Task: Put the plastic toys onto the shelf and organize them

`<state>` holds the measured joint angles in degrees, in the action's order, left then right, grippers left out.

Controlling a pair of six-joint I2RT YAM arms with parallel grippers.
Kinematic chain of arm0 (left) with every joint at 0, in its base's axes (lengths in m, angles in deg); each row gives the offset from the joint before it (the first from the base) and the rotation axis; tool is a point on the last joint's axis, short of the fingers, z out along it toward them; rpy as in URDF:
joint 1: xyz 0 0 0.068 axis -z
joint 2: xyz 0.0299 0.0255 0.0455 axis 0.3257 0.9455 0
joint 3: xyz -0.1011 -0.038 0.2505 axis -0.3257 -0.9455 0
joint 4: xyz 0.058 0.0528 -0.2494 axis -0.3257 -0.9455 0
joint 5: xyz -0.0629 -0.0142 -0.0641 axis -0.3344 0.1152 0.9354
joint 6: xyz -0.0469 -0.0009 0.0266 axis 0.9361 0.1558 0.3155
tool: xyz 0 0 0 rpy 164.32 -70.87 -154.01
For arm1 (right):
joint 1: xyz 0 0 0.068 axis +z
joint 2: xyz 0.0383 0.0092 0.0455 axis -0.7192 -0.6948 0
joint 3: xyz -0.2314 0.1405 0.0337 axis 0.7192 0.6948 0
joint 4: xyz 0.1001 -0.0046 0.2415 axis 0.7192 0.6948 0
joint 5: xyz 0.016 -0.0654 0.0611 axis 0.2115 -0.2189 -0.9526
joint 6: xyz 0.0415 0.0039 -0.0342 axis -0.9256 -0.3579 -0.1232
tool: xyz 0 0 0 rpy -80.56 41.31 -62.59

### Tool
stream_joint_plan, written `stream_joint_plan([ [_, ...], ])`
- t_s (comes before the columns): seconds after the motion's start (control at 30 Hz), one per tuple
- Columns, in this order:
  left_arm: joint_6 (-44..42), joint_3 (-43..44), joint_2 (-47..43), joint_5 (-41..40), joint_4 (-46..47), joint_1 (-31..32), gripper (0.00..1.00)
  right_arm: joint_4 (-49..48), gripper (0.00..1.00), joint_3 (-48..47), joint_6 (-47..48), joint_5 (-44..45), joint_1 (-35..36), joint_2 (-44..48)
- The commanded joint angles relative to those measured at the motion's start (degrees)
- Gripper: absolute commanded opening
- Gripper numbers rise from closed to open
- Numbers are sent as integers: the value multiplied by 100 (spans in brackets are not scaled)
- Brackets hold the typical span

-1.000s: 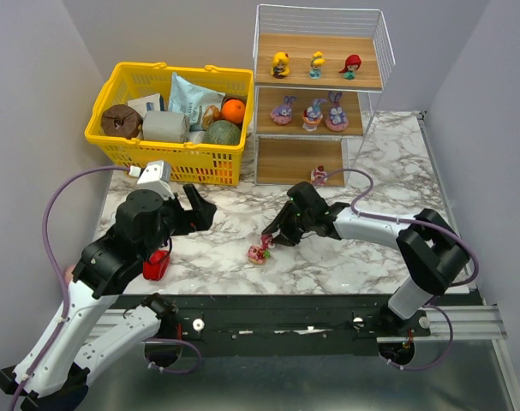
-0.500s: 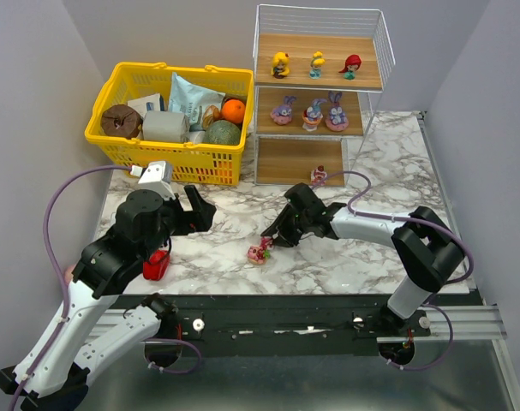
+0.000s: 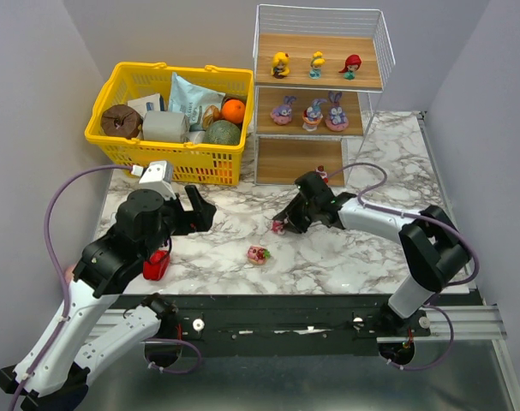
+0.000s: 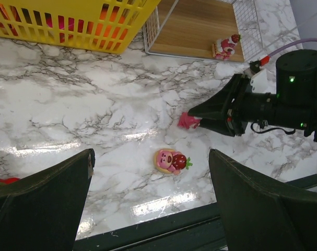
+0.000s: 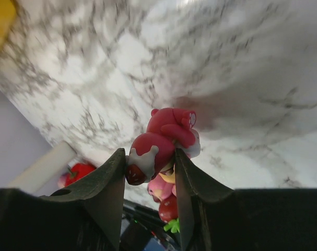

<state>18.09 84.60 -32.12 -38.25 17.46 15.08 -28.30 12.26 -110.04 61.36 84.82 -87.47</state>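
Observation:
The right gripper moves outward over that board's front middle (image 3: pixel 296 175) next and releases the red-pink round toy, as the shelf's bottom board is bare beside its one pink-red toy.
The shelf (image 3: pixel 287 161) stands at the back. Its top tier holds three tiny dolls (image 3: pixel 316 63), its middle tier three purple-pink bunnies (image 3: pixel 313 113), and its bottom board one pink-red toy (image 3: pixel 319 175). My right gripper (image 3: pixel 281 226) is shut on a red-pink round toy (image 5: pixel 163 138) and holds it just above the marble, in front of the shelf. Another pink toy with a strawberry (image 3: pixel 259 254) lies on the table, also in the left wrist view (image 4: pixel 173 160). My left gripper (image 4: pixel 151 157) is open and empty, raised over the table's left.
A yellow basket (image 3: pixel 122 141) of groceries stands back left, beside the shelf. A red bell pepper (image 3: pixel 157 265) lies under the left arm near the front edge. Grey walls close in on both sides.
My right gripper has drawn away from the strawberry toy, moving back and right toward the shelf with the red-pink toy in its jaws. The left arm has not moved.

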Motion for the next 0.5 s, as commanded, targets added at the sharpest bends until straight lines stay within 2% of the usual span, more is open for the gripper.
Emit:
stream_joint_plan([
  [0.0, -89, 161, 40, -102, -125, -34, 99, 133, 24, -304, 59, 361, -541, 120],
  [0.2, -98, 187, 92, -102, -90, -34, 99, 46, 24, -744, 94, 405, -1157, -143],
  [0.47, -124, 284, 189, -172, -72, -34, 99, -165, 24, -1218, -275, 317, -1536, -706],
])
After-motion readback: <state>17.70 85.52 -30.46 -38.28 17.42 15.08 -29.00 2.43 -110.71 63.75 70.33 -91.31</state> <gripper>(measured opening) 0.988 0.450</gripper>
